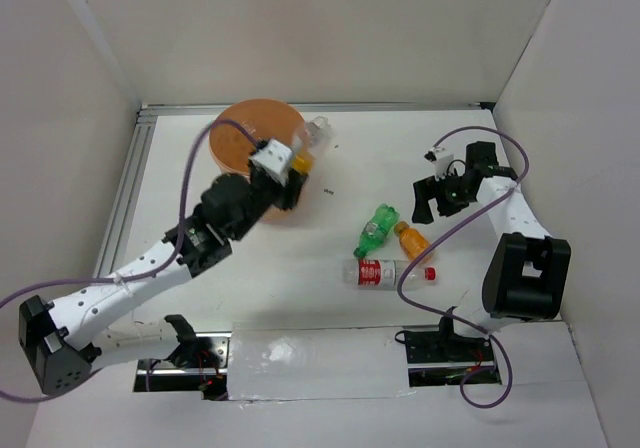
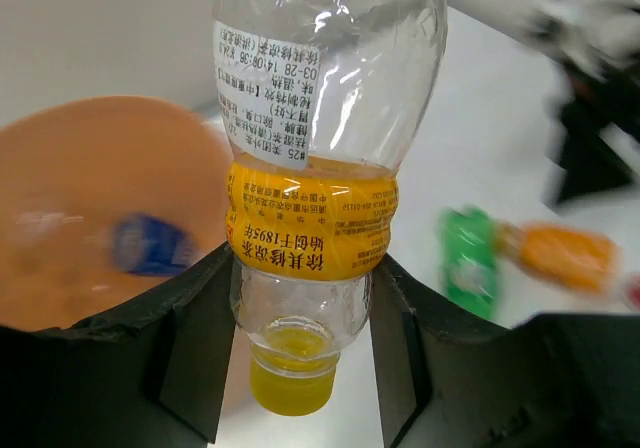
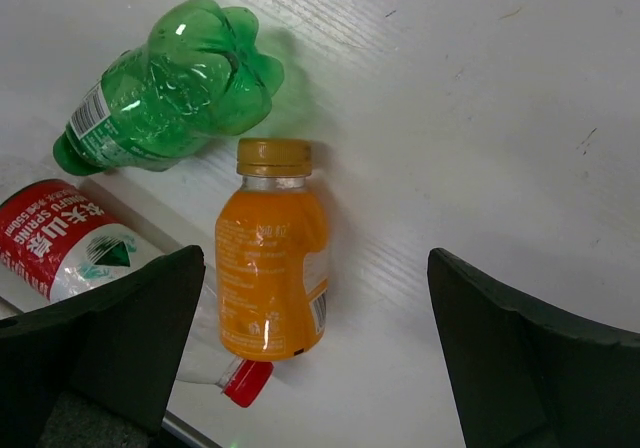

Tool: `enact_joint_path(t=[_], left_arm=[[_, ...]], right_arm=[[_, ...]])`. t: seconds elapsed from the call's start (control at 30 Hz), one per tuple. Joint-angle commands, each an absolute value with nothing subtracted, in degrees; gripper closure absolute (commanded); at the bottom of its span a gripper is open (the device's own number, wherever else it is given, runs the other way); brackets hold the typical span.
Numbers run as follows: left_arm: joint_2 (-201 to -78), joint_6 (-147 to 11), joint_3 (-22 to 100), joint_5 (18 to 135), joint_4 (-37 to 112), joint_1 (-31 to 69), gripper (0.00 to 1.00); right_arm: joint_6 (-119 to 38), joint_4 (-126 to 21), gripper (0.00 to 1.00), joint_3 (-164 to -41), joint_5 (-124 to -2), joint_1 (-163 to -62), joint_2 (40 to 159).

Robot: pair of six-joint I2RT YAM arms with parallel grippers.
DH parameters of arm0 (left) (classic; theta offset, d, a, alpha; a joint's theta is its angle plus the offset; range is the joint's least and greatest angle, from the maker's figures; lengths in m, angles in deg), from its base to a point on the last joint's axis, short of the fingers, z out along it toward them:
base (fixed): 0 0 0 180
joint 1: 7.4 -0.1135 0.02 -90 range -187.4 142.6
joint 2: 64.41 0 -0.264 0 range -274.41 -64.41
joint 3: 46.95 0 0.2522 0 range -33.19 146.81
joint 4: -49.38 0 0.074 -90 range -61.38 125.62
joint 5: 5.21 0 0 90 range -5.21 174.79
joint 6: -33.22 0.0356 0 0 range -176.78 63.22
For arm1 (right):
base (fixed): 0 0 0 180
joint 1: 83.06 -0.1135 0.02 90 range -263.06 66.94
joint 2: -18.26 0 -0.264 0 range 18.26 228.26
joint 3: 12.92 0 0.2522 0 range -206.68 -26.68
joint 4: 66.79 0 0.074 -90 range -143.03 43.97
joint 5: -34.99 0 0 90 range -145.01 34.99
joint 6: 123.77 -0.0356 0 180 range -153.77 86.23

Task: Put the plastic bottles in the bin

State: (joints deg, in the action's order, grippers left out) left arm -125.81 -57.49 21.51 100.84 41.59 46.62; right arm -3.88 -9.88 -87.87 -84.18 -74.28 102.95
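The left gripper swings outward past the bin's rim next and releases the yellowish bottle. This is because the bin's opening [image 1: 250, 134] [image 2: 105, 218] lies outward and to the gripper's left in the top view.
My left gripper [image 1: 296, 173] is shut on a clear yellowish bottle [image 2: 318, 168] with a yellow label and cap, held by its neck beside the right rim of the orange bin [image 1: 255, 140]. A bottle with a blue label [image 2: 150, 245] lies inside the bin [image 2: 100, 148]. A green bottle [image 1: 378, 226], an orange bottle [image 1: 411, 239] and a clear bottle with a red label and cap [image 1: 385, 272] lie together on the table. My right gripper [image 1: 437, 196] is open and empty above them; its view shows the green [image 3: 170, 88], orange [image 3: 270, 263] and red-label [image 3: 70, 238] bottles.
White walls enclose the table on three sides. An aluminium rail [image 1: 128, 183] runs along the left edge. The right arm's base [image 1: 422, 347] stands at the right, with purple cables looping near both arms.
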Motion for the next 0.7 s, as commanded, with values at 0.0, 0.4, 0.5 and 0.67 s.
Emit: enact_joint_path(t=[0.0, 0.4, 0.5, 0.67], left_arm=[[-127.67, -61.95, 25.33, 102.54, 49.66, 35.52, 1.0], [-142.28, -65.66, 35.27, 105.7, 46.17, 18.53, 0.43], [-141.49, -65.66, 33.78, 105.71, 45.64, 17.48, 0.0], [-137.71, -62.06, 36.93, 104.65, 43.71, 19.04, 0.0]], right_arm=[[-2.13, -9.97, 0.01, -88.03, -84.8, -74.53, 102.37], [-1.51, -9.44, 0.01, -89.08, -84.9, -77.6, 105.36], [-1.51, -9.97, 0.01, -88.56, -82.97, -78.31, 105.36], [-1.51, -9.44, 0.01, -86.72, -80.08, -80.76, 106.5]])
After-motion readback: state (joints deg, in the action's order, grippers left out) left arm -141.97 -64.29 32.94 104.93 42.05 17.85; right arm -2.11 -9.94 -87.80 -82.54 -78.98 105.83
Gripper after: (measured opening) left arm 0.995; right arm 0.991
